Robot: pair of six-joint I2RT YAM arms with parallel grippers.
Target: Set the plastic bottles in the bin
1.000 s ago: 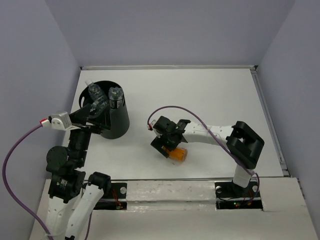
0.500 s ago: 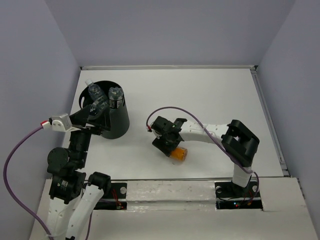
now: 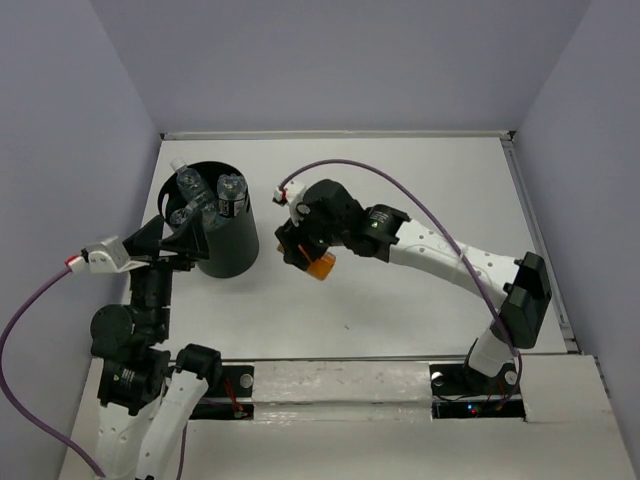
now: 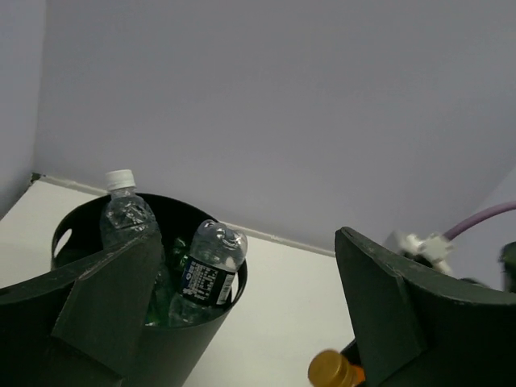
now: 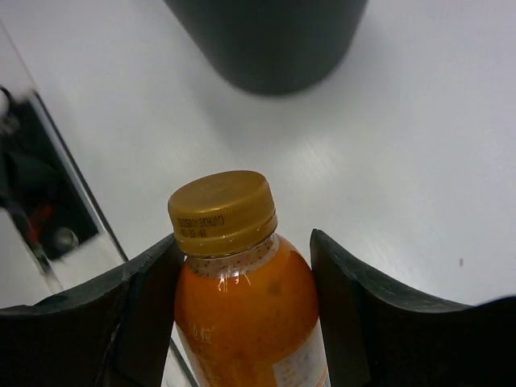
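The bin's opening (image 3: pixel 202 197) lies left of my right gripper in the top view, so next that gripper needs to carry the orange bottle up over the bin's rim and release it.
The black bin (image 3: pixel 236 250) stands at the table's left with several plastic bottles in it: a clear white-capped one (image 4: pixel 125 216), a dark-labelled one (image 4: pixel 207 272) and a green one (image 4: pixel 167 284) lower down. My right gripper (image 3: pixel 306 256) is shut on an orange bottle (image 3: pixel 321 266) with a gold cap, held in the air just right of the bin. In the right wrist view both fingers (image 5: pixel 143 310) press the orange bottle (image 5: pixel 246 318) at its shoulder, and the bin (image 5: pixel 274 40) lies ahead. My left gripper (image 3: pixel 186 240) hangs open and empty at the bin's near-left side.
A raised ledge (image 3: pixel 533 225) runs along the table's right edge. The white mounting plate (image 3: pixel 340 380) with both arm bases spans the near edge. A purple cable (image 3: pixel 420 195) loops over the right arm. The orange bottle's cap (image 4: pixel 328 369) shows low in the left wrist view.
My right gripper closed on the orange bottle, lifted it off the table and carried it up and left toward the bin. The left arm drew back slightly to the left.
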